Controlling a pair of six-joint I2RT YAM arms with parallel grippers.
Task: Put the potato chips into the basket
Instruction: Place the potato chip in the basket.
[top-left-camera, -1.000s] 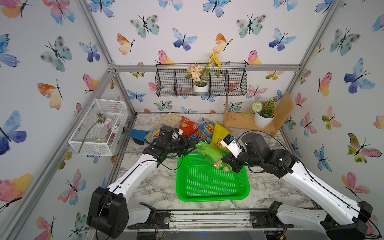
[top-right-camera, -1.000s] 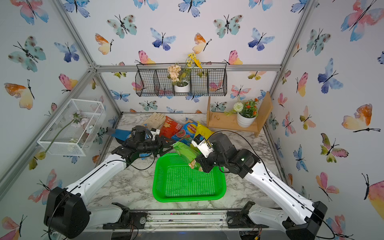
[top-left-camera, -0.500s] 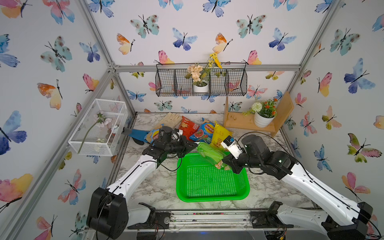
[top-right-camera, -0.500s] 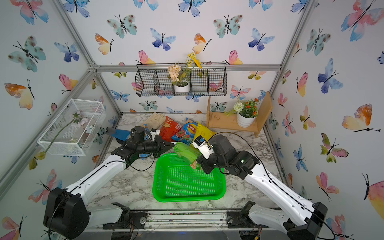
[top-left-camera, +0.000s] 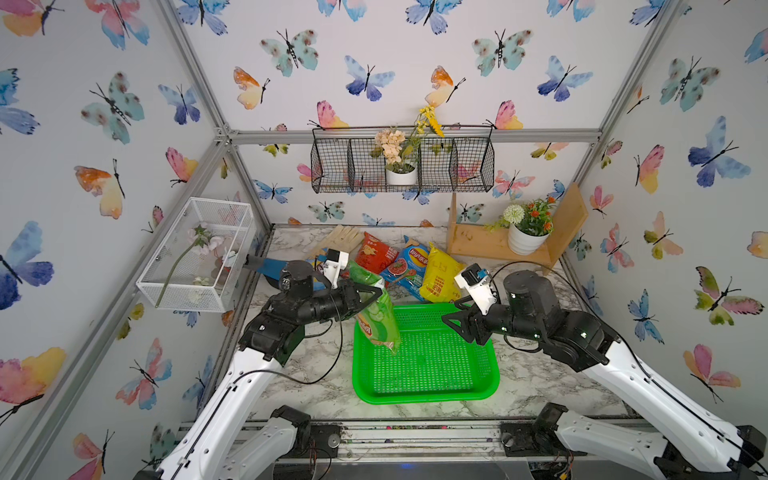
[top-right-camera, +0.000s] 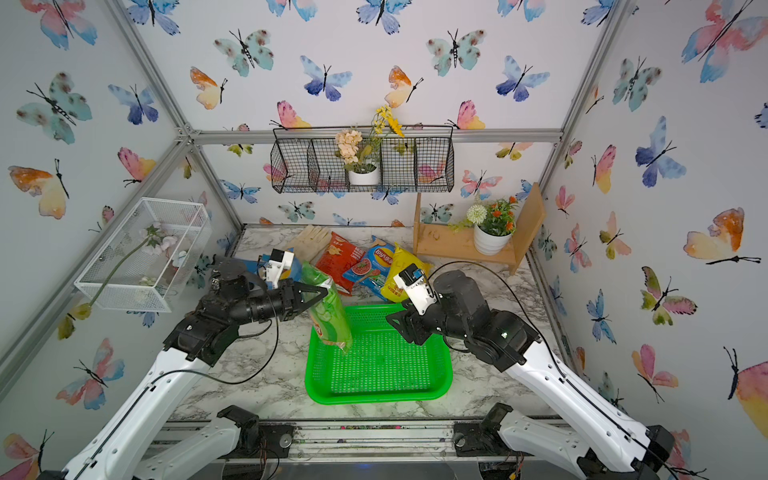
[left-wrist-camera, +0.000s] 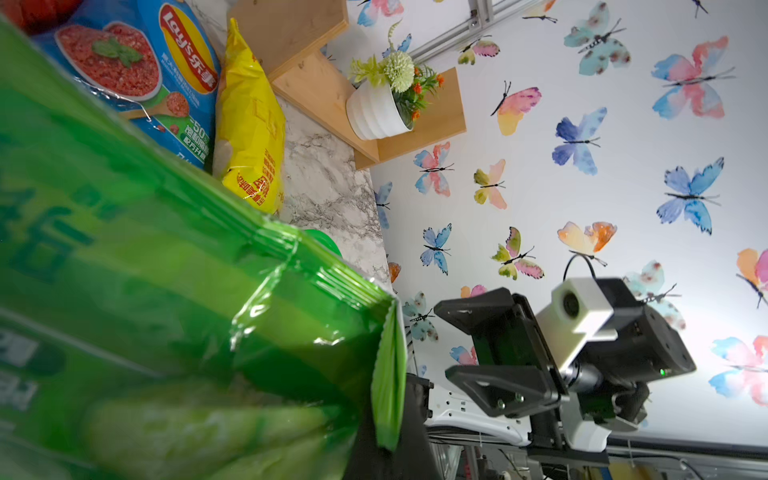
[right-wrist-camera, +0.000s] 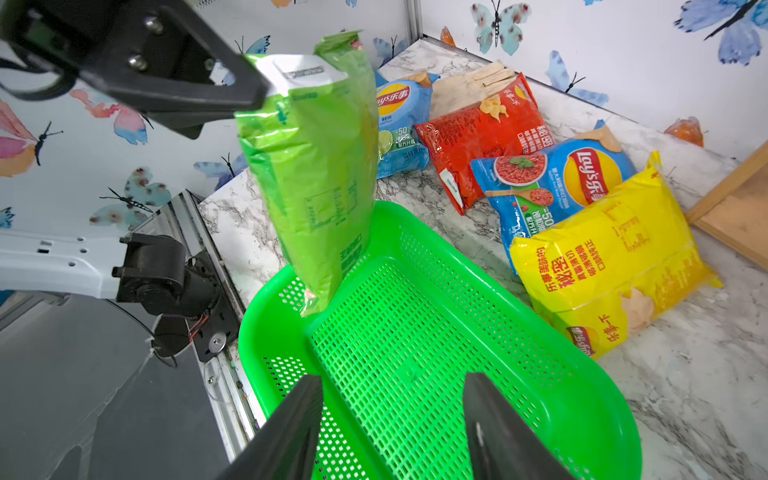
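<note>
The bag hangs mostly above the basket's rim, so my left gripper should move down and back toward the basket's bottom, then release it.
The green potato chips bag (top-left-camera: 378, 316) (top-right-camera: 330, 316) (right-wrist-camera: 316, 178) hangs upright over the back-left corner region of the bright green basket (top-left-camera: 424, 397) (top-right-camera: 374, 399) (right-wrist-camera: 478, 299), its lower end just inside the rim. My left gripper (top-left-camera: 376, 291) (top-right-camera: 322, 293) is shut on the bag's top edge. My right gripper (top-left-camera: 451, 313) (top-right-camera: 395, 312) (right-wrist-camera: 392, 378) stands open and empty over the basket's right side. Red (top-left-camera: 376, 255), blue (top-left-camera: 409, 266) and yellow (top-left-camera: 440, 274) bags lie on the table behind the basket. A second blue bag (right-wrist-camera: 401, 124) is partly hidden behind the green one.
A beige glove (top-left-camera: 343, 239) lies at the back by the red bag. A wooden shelf with a flowerpot (top-left-camera: 523, 241) stands at the back right. A white mesh box (top-left-camera: 199, 253) is fixed to the left wall and a black wire basket (top-left-camera: 401, 166) hangs on the back wall.
The left gripper shut on the green bag's top edge. The right gripper let go of it, opened and drew back to the right. The bag now hangs from the left gripper.
</note>
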